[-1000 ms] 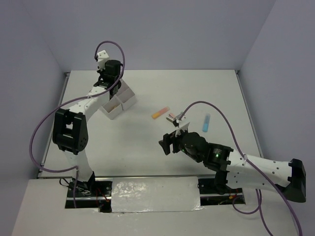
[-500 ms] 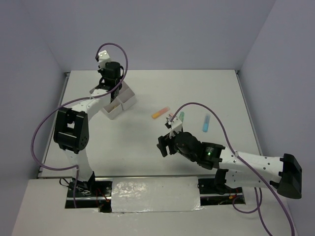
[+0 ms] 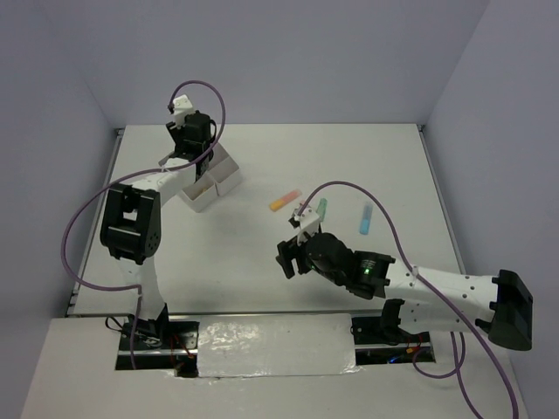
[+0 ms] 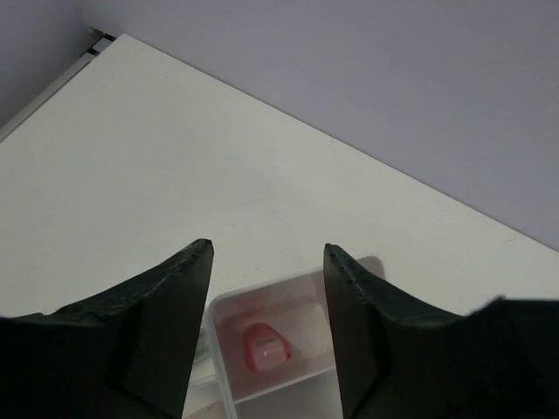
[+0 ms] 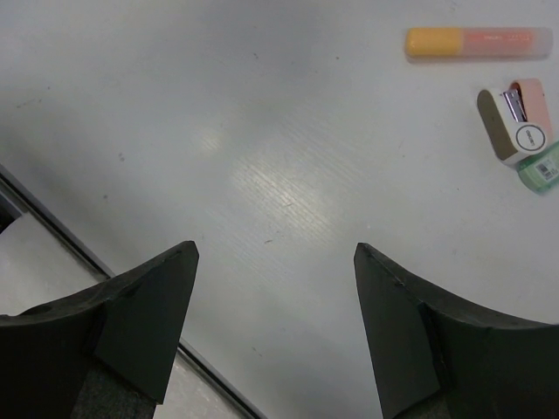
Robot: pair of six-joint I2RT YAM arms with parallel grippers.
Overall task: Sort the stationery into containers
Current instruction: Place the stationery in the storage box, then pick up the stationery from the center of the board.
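Observation:
My right gripper moves outward next, turned in line with the green marker (image 3: 320,208) beside the stapler-like piece, then lowers to the marker.
The containers (image 3: 225,181), a white compartment block, stand at the far left of the table. My left gripper (image 3: 194,147) hovers over them, open, with nothing between its fingers (image 4: 170,297). In the left wrist view a pink marker (image 4: 265,346) stands inside one compartment of the containers (image 4: 301,278), straight below the left gripper (image 4: 267,253). My right gripper (image 3: 288,258) is open over bare table mid-right. Beyond it lie an orange marker (image 3: 285,200), a green marker (image 3: 320,208) and a light blue marker (image 3: 367,217). The right wrist view shows the right gripper (image 5: 275,249) empty, with the orange marker (image 5: 478,42) ahead.
A small tan and pink stapler-like piece (image 5: 515,122) lies beside the green marker's end (image 5: 543,168). The table's near edge, a dark slot (image 5: 52,229), runs just left of my right fingers. Purple cables loop over both arms.
The left gripper's jaws have opened above the containers and it has shifted slightly nearer. My right arm has swung left and nearer, away from the markers.

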